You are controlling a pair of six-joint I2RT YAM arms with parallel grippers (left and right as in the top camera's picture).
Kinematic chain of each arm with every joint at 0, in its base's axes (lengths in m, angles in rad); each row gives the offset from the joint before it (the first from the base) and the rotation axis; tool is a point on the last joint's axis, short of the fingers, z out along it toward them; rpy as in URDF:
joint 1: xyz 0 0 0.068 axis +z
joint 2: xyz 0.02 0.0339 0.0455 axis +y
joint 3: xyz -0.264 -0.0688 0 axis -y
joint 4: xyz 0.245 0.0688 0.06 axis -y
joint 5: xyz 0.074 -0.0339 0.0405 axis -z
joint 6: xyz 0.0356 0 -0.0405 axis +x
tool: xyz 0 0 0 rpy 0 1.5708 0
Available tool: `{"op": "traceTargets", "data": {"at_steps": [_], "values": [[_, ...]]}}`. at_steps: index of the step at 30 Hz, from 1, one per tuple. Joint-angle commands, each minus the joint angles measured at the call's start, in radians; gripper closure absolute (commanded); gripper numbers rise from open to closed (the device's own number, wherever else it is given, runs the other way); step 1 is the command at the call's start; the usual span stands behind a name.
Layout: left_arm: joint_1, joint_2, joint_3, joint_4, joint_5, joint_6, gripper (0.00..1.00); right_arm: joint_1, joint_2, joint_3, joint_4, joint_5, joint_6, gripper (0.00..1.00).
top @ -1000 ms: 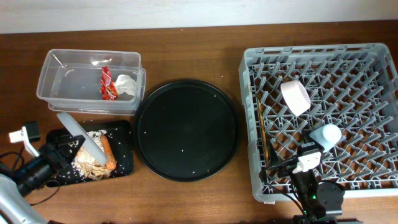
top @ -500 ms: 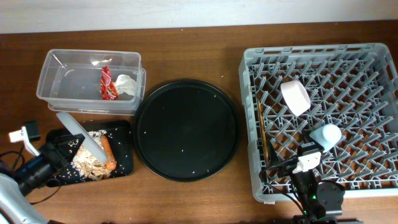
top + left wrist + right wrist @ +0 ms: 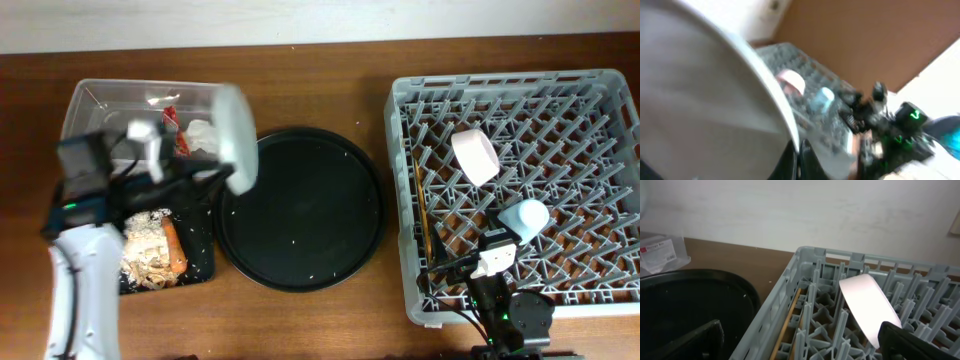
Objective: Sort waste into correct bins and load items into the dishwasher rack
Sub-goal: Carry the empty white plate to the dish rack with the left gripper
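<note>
I should move my left gripper across the round black tray next, then lower the plate between the rack's side by the tray and the pinkish bowl, where pegs stand free.
My left gripper [image 3: 207, 172] is shut on the rim of the round white plate [image 3: 237, 135] and holds it on edge in the air, between the clear tub [image 3: 95, 105] and the round black tray. In the left wrist view the plate [image 3: 705, 95] fills the left side, with its rim pinched between the fingers [image 3: 797, 157]. The red wrapper [image 3: 171, 120] and the white tissue [image 3: 201, 133] lie in the tub. Rice scraps [image 3: 143, 250] and the carrot piece [image 3: 176, 250] lie on the flat black tray [image 3: 203, 262]. The pinkish bowl [image 3: 474, 155], blue cup [image 3: 523, 217] and chopsticks [image 3: 424, 225] sit in the grey rack [image 3: 600, 110]. My right gripper [image 3: 462, 268] is open and empty over the rack's front left corner.
The large round black tray [image 3: 300, 208] lies between the bins and the rack, with a few crumbs on it. The right wrist view shows the bowl [image 3: 867, 305], the chopsticks [image 3: 787, 325], the rack wall [image 3: 775, 305] and the round tray [image 3: 690, 300].
My left arm has swung up and to the right. It lifted the white plate off the flat black tray to beside the tub. The right arm has not moved.
</note>
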Motion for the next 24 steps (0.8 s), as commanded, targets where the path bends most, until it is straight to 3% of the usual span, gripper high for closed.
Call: {"op": "traceTargets", "data": {"at_steps": [1,6,11,17,24], "values": [[-0.248,-0.012,0.014,0.385,-0.261,-0.577,1.0,-0.006,-0.007,-0.009,0.001,-0.008,-0.004,0.02],[-0.503,0.058,0.014,0.85,-0.578,-0.922,1.0,-0.006,-0.007,-0.009,0.001,-0.008,-0.003,0.02],[-0.664,0.241,0.024,1.249,-0.643,-1.171,1.0,-0.006,-0.007,-0.009,0.001,-0.008,-0.003,0.02],[-0.785,0.487,0.079,1.349,-0.673,-1.328,1.0,-0.006,-0.007,-0.009,0.001,-0.008,-0.003,0.02],[-0.814,0.576,0.096,1.373,-0.665,-1.33,1.0,-0.006,-0.007,-0.009,0.001,-0.008,-0.004,0.02]]}}
